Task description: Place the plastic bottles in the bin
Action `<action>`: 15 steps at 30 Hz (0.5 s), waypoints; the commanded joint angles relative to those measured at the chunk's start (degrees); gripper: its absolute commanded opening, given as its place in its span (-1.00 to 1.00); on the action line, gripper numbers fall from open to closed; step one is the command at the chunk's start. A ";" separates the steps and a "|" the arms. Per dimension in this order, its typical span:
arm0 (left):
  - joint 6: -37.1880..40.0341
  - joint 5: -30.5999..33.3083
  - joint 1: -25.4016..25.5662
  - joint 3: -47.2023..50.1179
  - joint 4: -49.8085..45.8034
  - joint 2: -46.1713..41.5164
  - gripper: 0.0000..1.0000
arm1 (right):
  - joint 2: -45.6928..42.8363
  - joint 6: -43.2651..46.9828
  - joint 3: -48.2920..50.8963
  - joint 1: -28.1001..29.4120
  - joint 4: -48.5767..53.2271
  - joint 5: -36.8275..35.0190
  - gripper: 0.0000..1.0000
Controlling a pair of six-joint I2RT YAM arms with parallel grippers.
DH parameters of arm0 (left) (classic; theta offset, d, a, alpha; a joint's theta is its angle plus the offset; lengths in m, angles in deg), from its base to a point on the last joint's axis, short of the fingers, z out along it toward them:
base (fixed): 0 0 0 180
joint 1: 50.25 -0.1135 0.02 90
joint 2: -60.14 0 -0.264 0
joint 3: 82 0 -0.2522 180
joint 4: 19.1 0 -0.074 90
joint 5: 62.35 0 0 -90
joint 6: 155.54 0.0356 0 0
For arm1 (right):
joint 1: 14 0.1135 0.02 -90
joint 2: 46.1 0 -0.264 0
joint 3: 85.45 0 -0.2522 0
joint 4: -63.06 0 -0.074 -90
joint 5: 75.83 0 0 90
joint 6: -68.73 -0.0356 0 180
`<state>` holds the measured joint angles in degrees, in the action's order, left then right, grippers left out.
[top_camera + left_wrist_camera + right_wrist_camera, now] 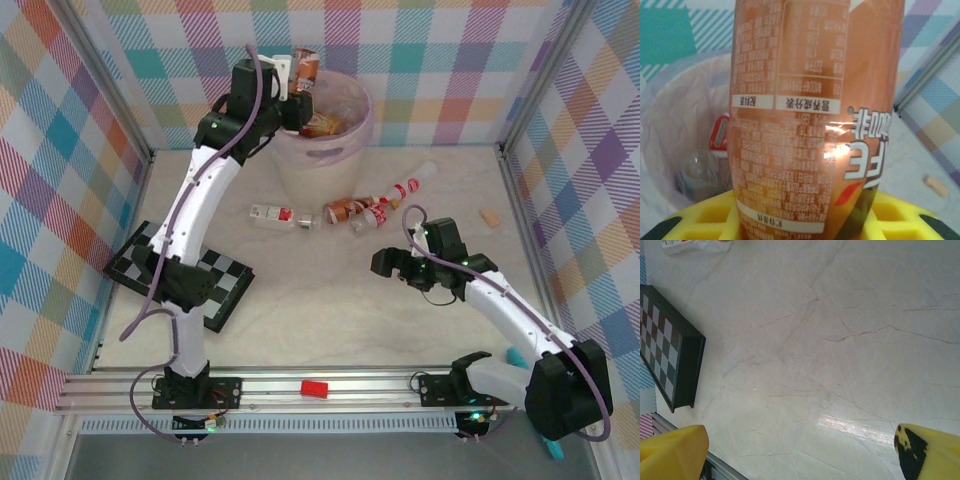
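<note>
The left gripper moves down toward the bin's lined opening (341, 103) (692, 132) below it next and releases the orange-labelled bottle there. The bottle still hangs near the bin's rim.
My left gripper (298, 88) (805, 220) is shut on an orange-labelled plastic bottle (305, 67) (815, 125) and holds it over the back left rim of the bin (352, 150). The bin's pinkish liner (670, 125) shows below the bottle, and a red-labelled bottle (720, 132) and a clear one (697, 175) lie inside. On the table in front of the bin lie a white-labelled bottle (272, 215) (690, 245), an orange one (345, 210) and red-labelled ones (378, 208) (415, 185). My right gripper (385, 262) (800, 460) hangs open over bare table, its yellow fingers (670, 452) wide apart.
A checkered board (225, 290) (670, 360) lies at the left beside the left arm's base. A small beige block (490, 217) (936, 185) sits at the right. A red piece (315, 388) rests on the front rail. Checked walls close in the table.
</note>
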<state>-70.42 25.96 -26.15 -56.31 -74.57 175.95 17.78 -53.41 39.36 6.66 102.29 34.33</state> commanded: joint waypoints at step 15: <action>-3.38 -8.17 -4.67 -7.62 5.15 15.34 -0.68 | -2.67 1.86 0.79 0.54 3.43 -2.10 0.92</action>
<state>-72.85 20.97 -30.52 -62.21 -70.01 190.94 16.34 -53.08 39.45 6.71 104.39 33.19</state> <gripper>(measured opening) 0.392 0.958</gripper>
